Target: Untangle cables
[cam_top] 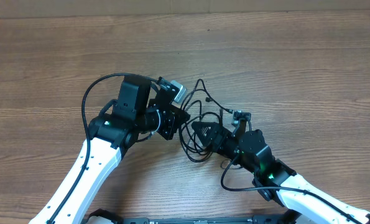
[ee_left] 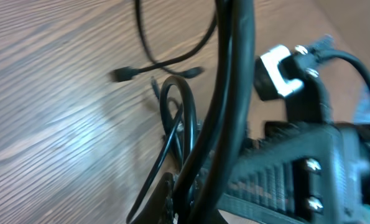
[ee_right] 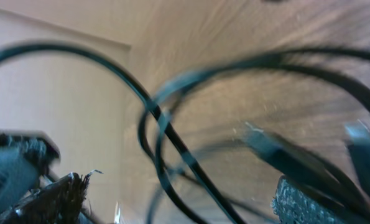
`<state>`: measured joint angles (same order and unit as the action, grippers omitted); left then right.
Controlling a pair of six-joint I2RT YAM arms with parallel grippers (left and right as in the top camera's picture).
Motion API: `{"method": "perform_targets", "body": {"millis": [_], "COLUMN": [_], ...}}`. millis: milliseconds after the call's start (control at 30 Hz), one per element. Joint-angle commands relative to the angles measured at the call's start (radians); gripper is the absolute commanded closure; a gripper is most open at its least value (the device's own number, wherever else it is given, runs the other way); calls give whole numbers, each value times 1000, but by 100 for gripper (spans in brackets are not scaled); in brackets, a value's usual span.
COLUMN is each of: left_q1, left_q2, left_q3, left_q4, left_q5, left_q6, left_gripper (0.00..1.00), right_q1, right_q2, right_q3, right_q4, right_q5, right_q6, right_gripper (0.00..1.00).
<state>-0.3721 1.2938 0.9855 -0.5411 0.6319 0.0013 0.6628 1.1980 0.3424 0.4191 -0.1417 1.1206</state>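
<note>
I should next pull my left gripper to its left in the overhead view, spread the bunched tangle and release the cables, as bare tabletop is that way.
The cables (cam_top: 198,118) are thin black cords held up in tangled loops above the wooden table between my two grippers. My left gripper (cam_top: 177,119) is at the left edge of the tangle. In the left wrist view its dark fingers (ee_left: 175,200) sit together low in the frame with cords (ee_left: 175,118) running into them, and a small plug (ee_left: 125,74) lies beyond. My right gripper (cam_top: 203,132) is at the tangle's lower right. In the right wrist view its fingers (ee_right: 181,202) are wide apart, with cable loops (ee_right: 163,134) and a plug (ee_right: 278,152) between and ahead of them.
The wooden table (cam_top: 309,68) stretches all round the tangle. A thicker black arm cable (cam_top: 85,102) arcs over the left arm, and another (cam_top: 234,183) loops beside the right arm. The right wrist camera (ee_left: 278,71) shows close to the left gripper.
</note>
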Motion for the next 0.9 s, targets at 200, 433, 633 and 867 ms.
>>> {"method": "perform_targets", "body": {"millis": [200, 433, 633, 867], "left_q1": [5, 48, 197, 360], "left_q2": [-27, -90, -189, -233], "left_q3": [21, 27, 27, 27], "left_q4": [111, 110, 103, 81], "left_q5": [341, 43, -196, -211], "left_q6": [28, -72, -178, -257], "left_gripper": [96, 95, 96, 96], "right_q1": [3, -63, -206, -341], "right_q2": [54, 61, 61, 61], "right_q3": [42, 42, 43, 43], "right_q4": [-151, -381, -519, -573], "right_q5": [233, 328, 328, 328], "right_q6": [61, 113, 102, 5], "right_gripper": [8, 9, 9, 8]}}
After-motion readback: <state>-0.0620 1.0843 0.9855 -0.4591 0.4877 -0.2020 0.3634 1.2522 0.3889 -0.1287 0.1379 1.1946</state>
